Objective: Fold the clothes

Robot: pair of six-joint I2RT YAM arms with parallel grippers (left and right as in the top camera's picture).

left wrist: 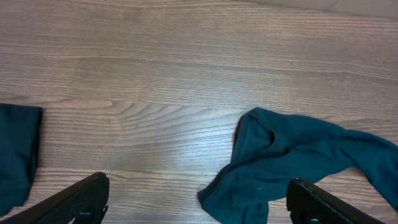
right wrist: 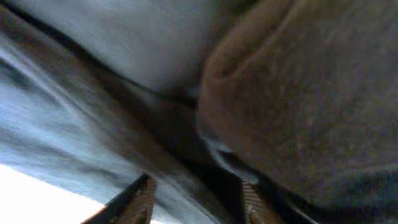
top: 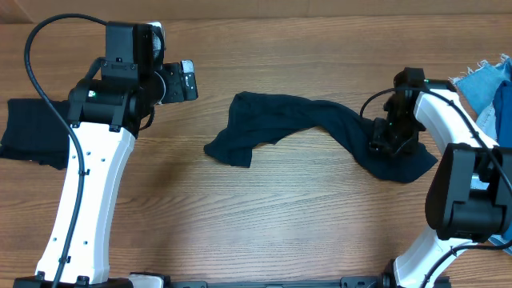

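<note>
Next I should bring my left gripper down and across onto the garment's unheld bunched end (top: 229,139) (left wrist: 241,177), which lies below it and to its right in the overhead view.
A dark navy garment (top: 296,120) lies crumpled across the middle of the wooden table, stretched from a bunched left end to a wider right end. It also shows in the left wrist view (left wrist: 298,155). My left gripper (top: 188,80) hangs above the table, up and left of the garment; its jaws (left wrist: 198,190) are wide open and empty. My right gripper (top: 384,138) is down on the garment's right end. In the right wrist view its jaws (right wrist: 198,190) are closed partway, with dark fabric bunched between them and filling the view.
A folded dark cloth (top: 32,132) lies at the table's left edge, under the left arm, and shows in the left wrist view (left wrist: 15,149). A pile of blue denim clothes (top: 488,88) sits at the right edge behind the right arm.
</note>
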